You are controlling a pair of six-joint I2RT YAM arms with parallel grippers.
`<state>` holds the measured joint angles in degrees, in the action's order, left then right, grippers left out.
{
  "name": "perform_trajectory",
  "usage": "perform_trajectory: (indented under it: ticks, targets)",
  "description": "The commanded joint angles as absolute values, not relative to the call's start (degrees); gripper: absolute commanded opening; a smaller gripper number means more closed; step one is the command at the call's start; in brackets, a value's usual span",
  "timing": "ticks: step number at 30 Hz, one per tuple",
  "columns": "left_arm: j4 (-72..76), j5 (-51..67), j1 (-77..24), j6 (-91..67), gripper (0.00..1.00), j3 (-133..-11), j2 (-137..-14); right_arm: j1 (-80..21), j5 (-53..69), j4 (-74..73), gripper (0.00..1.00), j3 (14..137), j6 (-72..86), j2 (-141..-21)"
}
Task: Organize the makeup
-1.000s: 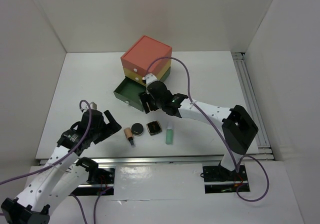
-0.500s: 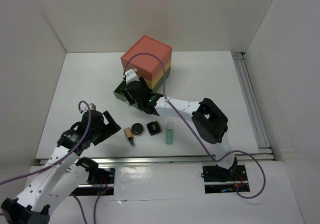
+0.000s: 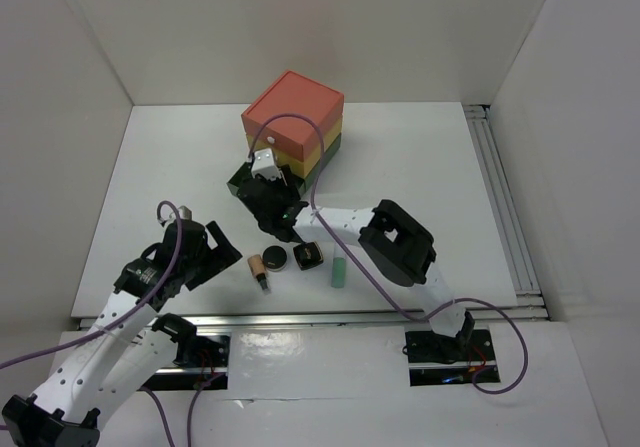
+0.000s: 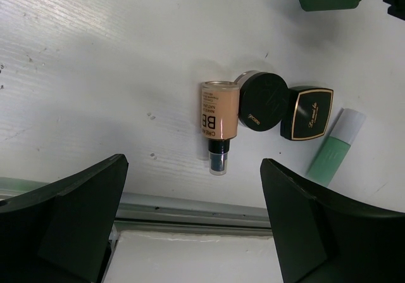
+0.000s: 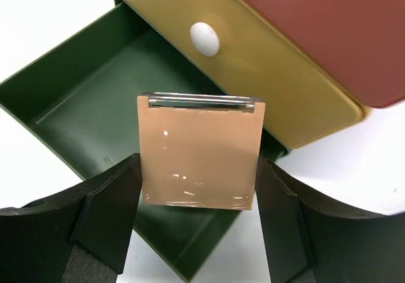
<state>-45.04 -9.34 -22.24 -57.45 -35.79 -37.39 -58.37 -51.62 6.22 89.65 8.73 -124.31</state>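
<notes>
Next, my left gripper will lower its open fingers astride the tan cream bottle's body, since the bottle lies below my left gripper and to its right in the top view.
My right gripper is shut on a flat tan square compact and holds it over the open green drawer; in the top view that gripper hangs over the drawer. On the table near the front lie a tan cream bottle, a round black compact, a square black compact and a mint-green tube. My left gripper is open and empty, just left of the bottle in the top view.
The red-yellow-green drawer box stands at the table's middle back; its yellow drawer with a white knob is closed. A metal rail runs along the front edge. White walls enclose the table.
My right arm has swung left and back, from beside the compacts to over the open green drawer, with the tan compact in it. The left arm has not moved.
</notes>
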Motion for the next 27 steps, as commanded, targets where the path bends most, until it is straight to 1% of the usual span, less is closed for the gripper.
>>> perform_trajectory:
  ticks: [1, 3, 4, 5, 7, 8, 9, 12, 18, 19, 22, 23, 27]
  targets:
    - [-45.4, -9.3, -22.4, -58.7, 1.00, -37.3, -37.4, -58.4, -54.0, 5.7, 0.52, 94.6, 12.7, -126.4]
    - [-45.4, -9.3, -22.4, -58.7, 1.00, -37.3, -37.4, -58.4, -53.4, 3.9, 0.58, 95.9, 13.9, -127.3]
    - [-45.4, -9.3, -22.4, -58.7, 1.00, -37.3, -37.4, -58.4, -53.4, 2.6, 0.69, 96.4, 13.9, -127.8]
    - [-45.4, -9.3, -22.4, -58.7, 1.00, -37.3, -37.4, -58.4, -53.4, 1.9, 0.75, 96.4, 15.3, -127.8]
    - [-45.4, -9.3, -22.4, -58.7, 1.00, -37.3, -37.9, -58.4, -52.7, 1.1, 0.85, 96.4, 16.2, -127.2]
    - [-45.4, -9.3, -22.4, -58.7, 1.00, -37.3, -37.9, -58.4, -52.0, 1.1, 0.92, 96.4, 16.7, -126.3]
    - [-45.4, -9.3, -22.4, -58.7, 1.00, -37.3, -37.9, -58.4, -51.3, 0.5, 0.94, 96.4, 16.7, -125.4]
    - [-45.4, -8.8, -22.4, -58.7, 1.00, -37.3, -37.9, -58.4, -50.0, -1.6, 0.98, 95.9, 18.1, -124.6]
    - [-41.7, -7.0, -22.4, -59.2, 1.00, -34.9, -40.5, -58.4, -42.7, -9.5, 0.98, 97.9, 20.3, -118.3]
    - [-40.8, -6.2, -22.4, -59.2, 1.00, -34.9, -41.0, -58.4, -39.9, -10.2, 1.00, 97.9, 20.3, -115.4]
    - [-37.7, -5.5, -22.4, -58.6, 1.00, -33.8, -43.7, -58.4, -37.0, -11.6, 1.00, 95.5, 20.6, -110.2]
    - [-36.9, -5.5, -22.9, -58.6, 1.00, -33.1, -44.5, -58.4, -35.3, -11.6, 1.00, 94.5, 20.6, -106.4]
    - [-32.5, -5.5, -24.3, -58.6, 1.00, -33.1, -50.3, -58.4, -31.9, -9.8, 1.00, 86.2, 20.0, -96.6]
